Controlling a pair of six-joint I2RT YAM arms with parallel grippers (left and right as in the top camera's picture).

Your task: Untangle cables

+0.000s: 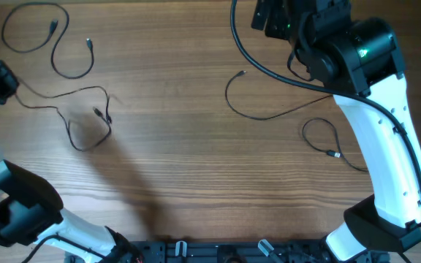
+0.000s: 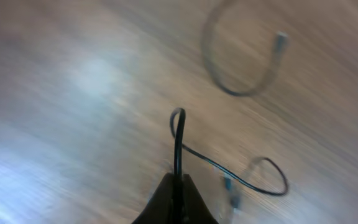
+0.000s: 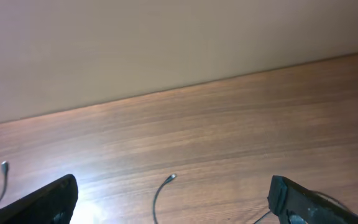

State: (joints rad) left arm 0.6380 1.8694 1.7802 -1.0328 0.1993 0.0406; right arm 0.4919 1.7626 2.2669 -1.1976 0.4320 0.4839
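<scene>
My left gripper is holding the cable, which is already clear of the others. Next the gripper will move down toward the tabletop, which is below it and to its left in the overhead view, and let the cable go.
Several thin black cables lie apart on the wooden table. My left gripper at the far left edge is shut on one cable, which trails right into a small loop. The left wrist view shows the shut jaws pinching this cable. A second cable curls at the top left and also shows in the left wrist view. A third cable arcs right of centre, its plug end visible in the right wrist view. A fourth cable loops at the right. My right gripper, open and empty, hovers at the back.
A thick black robot cable hangs from the right arm across the back right of the table. The right arm's white link covers the right side. The table's far edge meets a pale wall.
</scene>
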